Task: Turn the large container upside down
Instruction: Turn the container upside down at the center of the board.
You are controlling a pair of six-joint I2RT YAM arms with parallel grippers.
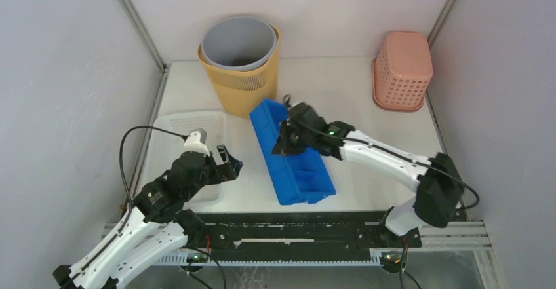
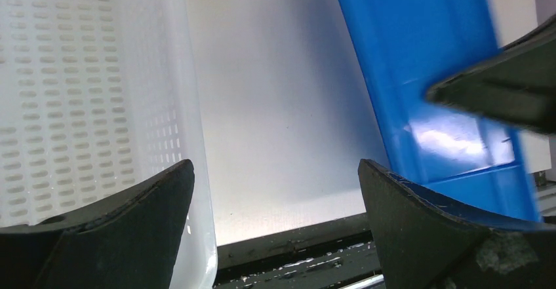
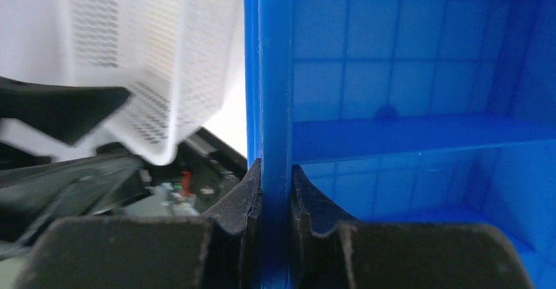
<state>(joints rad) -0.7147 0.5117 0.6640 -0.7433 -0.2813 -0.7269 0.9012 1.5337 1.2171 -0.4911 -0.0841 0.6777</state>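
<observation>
The right gripper should next tip the upward-open bin to the right in the top view, onto the bin's opposite long side (image 1: 326, 171) (image 3: 541, 73), and let go.
The large container (image 1: 298, 164) is a long blue bin with dividers, held tilted over the middle of the table with its open side tipping to the right. My right gripper (image 1: 283, 143) is shut on its left long wall, about halfway along. In the right wrist view the two fingertips (image 3: 252, 184) pinch that blue wall (image 3: 275, 73) from both sides, and the compartments (image 3: 406, 73) show to the right. My left gripper (image 1: 231, 164) hangs open just left of the bin, holding nothing. In the left wrist view, bare table lies between its wide-apart fingers (image 2: 275, 171), and the bin's outer wall (image 2: 419, 59) is at the right.
A white perforated tray (image 1: 190, 122) sits at the left, under my left arm, also seen in the wrist views (image 2: 79, 92) (image 3: 164, 53). A yellow basket with a grey bin inside (image 1: 239, 59) stands at the back. A pink basket (image 1: 402, 69) is at the back right. A black rail (image 1: 295, 233) runs along the near edge.
</observation>
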